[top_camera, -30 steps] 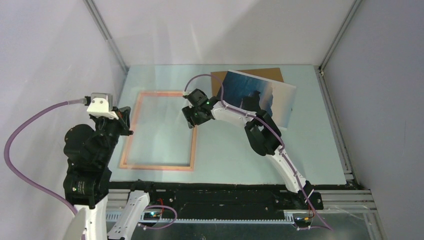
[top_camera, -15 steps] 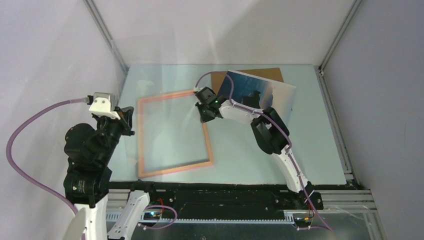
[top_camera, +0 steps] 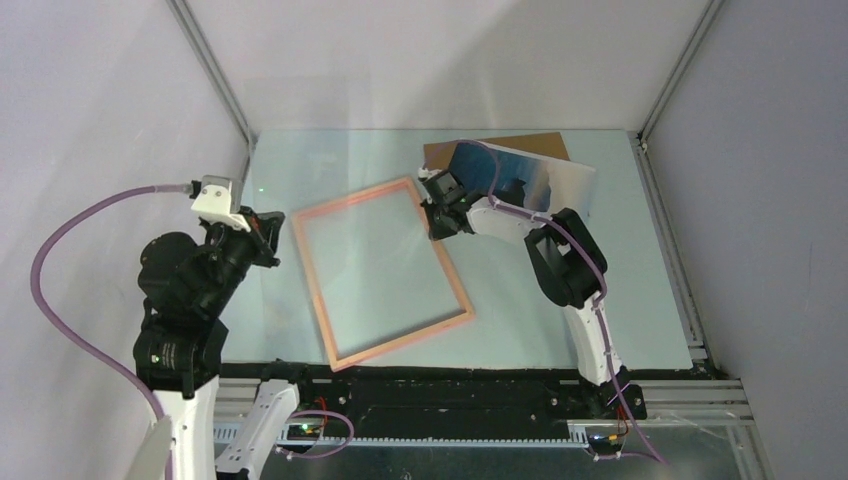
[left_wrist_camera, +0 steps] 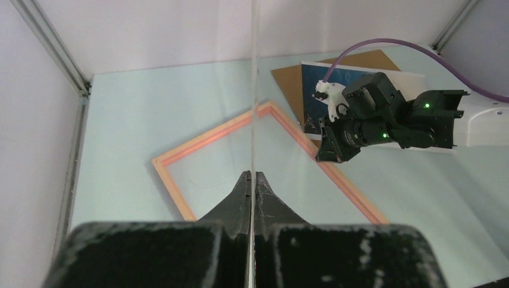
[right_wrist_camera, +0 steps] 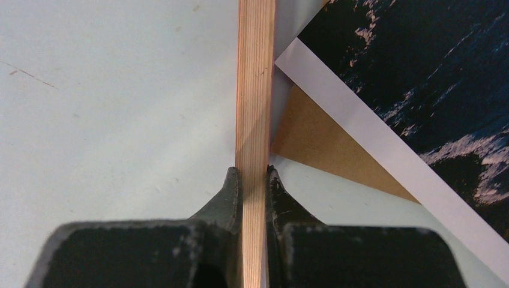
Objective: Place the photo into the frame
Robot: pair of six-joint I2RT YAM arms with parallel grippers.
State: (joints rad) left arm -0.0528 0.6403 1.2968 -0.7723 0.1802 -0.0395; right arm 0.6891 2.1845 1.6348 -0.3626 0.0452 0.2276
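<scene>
The tilted frame should turn straighter next as my right gripper slides toward the photo and the brown board to its right in the top view, and then my right gripper will release the frame's bar.
The pink frame (top_camera: 352, 197) lies tilted on the pale green table, its far right corner near the photo. My right gripper (top_camera: 437, 222) is shut on the frame's right rail (right_wrist_camera: 255, 90), and the wooden rail fills the gap between its fingers (right_wrist_camera: 253, 174). The photo (top_camera: 515, 172), a blue seascape with a white border (right_wrist_camera: 420, 78), rests at the back right on the brown backing board (top_camera: 535, 146). Over the table's left part, my left gripper (top_camera: 258, 232) is raised and shut (left_wrist_camera: 252, 175) on a thin sheet seen edge-on.
The brown backing board (right_wrist_camera: 318, 147) shows under the photo's corner, just right of the held rail. Metal enclosure posts rise at the back corners and grey walls close three sides. The right arm reaches across the photo's left part.
My right gripper shut on the frame's right rail and pulled it right and back. The frame swung from square to tilted, anticlockwise. The left arm shifted slightly up and right.
</scene>
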